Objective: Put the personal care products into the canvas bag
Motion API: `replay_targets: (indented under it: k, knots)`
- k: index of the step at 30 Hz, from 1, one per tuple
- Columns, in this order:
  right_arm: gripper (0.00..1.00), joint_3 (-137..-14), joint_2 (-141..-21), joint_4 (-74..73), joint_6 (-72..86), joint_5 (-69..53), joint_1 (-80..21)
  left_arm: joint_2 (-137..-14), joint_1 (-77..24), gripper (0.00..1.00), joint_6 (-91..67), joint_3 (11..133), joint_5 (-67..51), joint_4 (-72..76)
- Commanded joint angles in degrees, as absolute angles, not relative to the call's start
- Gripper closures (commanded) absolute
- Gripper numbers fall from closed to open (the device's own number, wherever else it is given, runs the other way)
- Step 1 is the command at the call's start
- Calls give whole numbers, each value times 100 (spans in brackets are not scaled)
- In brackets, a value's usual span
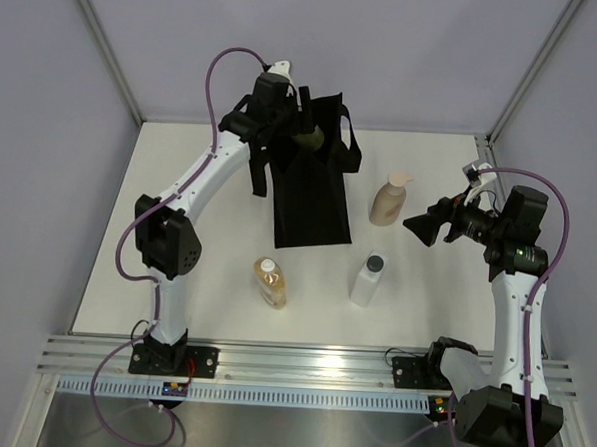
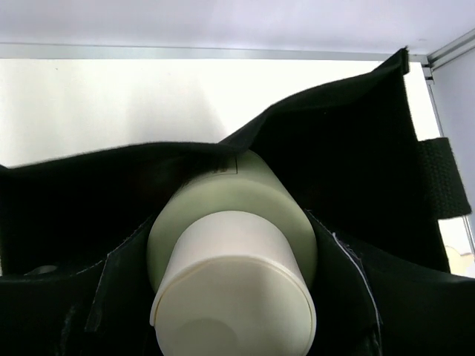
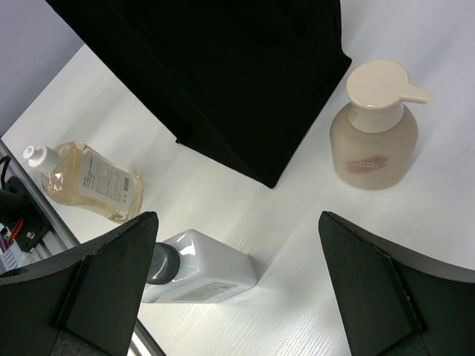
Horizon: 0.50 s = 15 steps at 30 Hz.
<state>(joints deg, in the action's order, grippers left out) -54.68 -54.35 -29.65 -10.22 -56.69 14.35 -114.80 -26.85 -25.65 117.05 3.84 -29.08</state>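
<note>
I need to lower the pale olive bottle with my left gripper first and then release it, so that it gets deeper between the bag's black sides.
The black canvas bag (image 1: pixel 310 199) stands at the middle back, its mouth facing up. My left gripper (image 1: pixel 277 107) is at that mouth, shut on the pale olive bottle (image 1: pixel 306 140). In the left wrist view the bottle (image 2: pixel 237 222), cream cap towards the camera, sits between the bag's black walls (image 2: pixel 356 163). My right gripper (image 1: pixel 425 228) hangs open and empty above the table, right of the beige pump bottle (image 1: pixel 388 200). The white bottle with the black cap (image 1: pixel 368 277) and the amber bottle (image 1: pixel 270 282) stand near the front. Both orange-and-blue bottles are out of view.
In the right wrist view the open gripper (image 3: pixel 241 289) looks down on the white bottle (image 3: pixel 200 268), the amber bottle (image 3: pixel 93 184), the pump bottle (image 3: pixel 375 137) and the bag's side (image 3: pixel 223 74). A bag strap (image 1: pixel 257 171) hangs beside the left arm.
</note>
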Motion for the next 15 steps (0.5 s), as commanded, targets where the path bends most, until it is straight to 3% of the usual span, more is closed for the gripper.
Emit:
replay_targets:
  k: [1, 7, 10, 15]
  knots:
    - [1, -5475, -5484, -2874, -1090, -5801, 1485, -11575, -2654, 100, -2725, 11998, 474, -1828]
    - [0, -5484, -5476, -2874, -1107, -5783, 1485, -11742, -2760, 98, -2181, 11857, 440, -2153]
    - [0, -5484, -5511, -2883, -1099, -5783, 1485, -11795, -2786, 82, -1995, 11821, 396, -2267]
    - [0, -5484, -5546, -2883, -1134, -5766, 1485, -11821, -2804, 41, -1890, 11839, 361, -2320]
